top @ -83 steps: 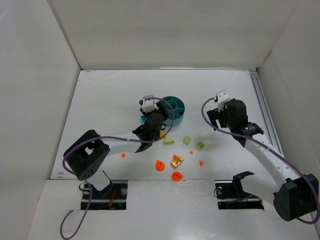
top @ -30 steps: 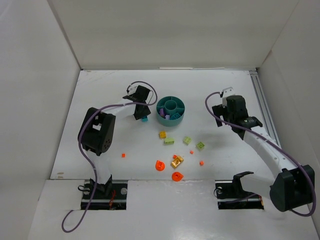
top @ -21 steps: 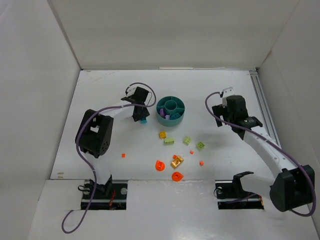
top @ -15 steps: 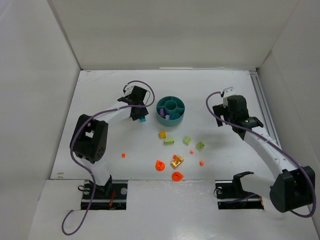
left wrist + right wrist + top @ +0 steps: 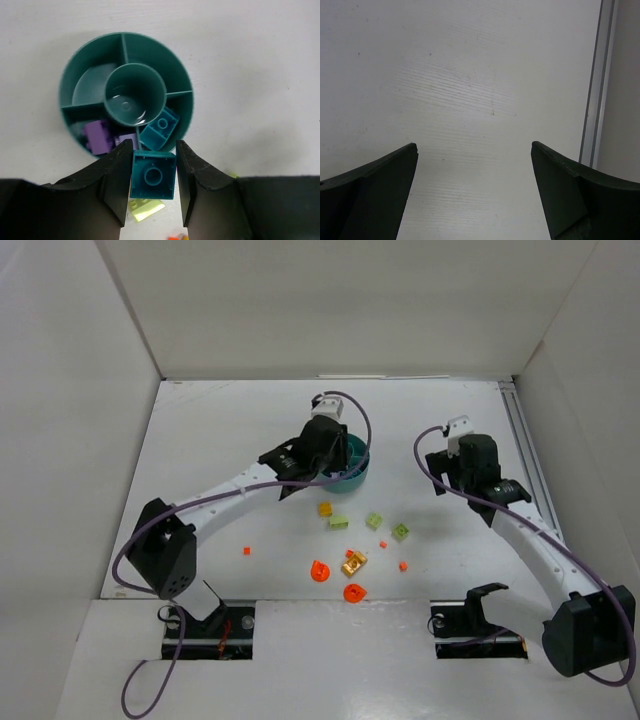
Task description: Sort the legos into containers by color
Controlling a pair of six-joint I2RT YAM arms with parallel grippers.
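Note:
Next, my left gripper will go to the right in the top view and down over the other turquoise lego's section (image 5: 161, 128) of the dish, as that section lies below and outward.
My left gripper (image 5: 152, 172) is shut on a turquoise lego (image 5: 152, 176), held above the near rim of the round teal dish (image 5: 75, 80). One ring section holds another turquoise lego (image 5: 160, 127); the section beside it holds purple legos (image 5: 97, 136). In the top view the left gripper (image 5: 322, 445) hides most of the dish (image 5: 357, 466). On the table lie a yellow lego (image 5: 325, 509), lime green legos (image 5: 339, 522) (image 5: 374, 521) (image 5: 400, 531), a gold lego (image 5: 353, 563), and orange round legos (image 5: 320, 571) (image 5: 354, 592). My right gripper (image 5: 475, 165) is open and empty over bare table.
Tiny orange dot pieces lie on the table (image 5: 247, 551) (image 5: 403, 566) (image 5: 383, 544). A metal rail (image 5: 525, 455) runs along the right edge, also in the right wrist view (image 5: 595, 85). White walls enclose the table on three sides.
My left gripper picked up the turquoise lego from the table left of the dish and swung right with it, over the dish. The right arm barely moved.

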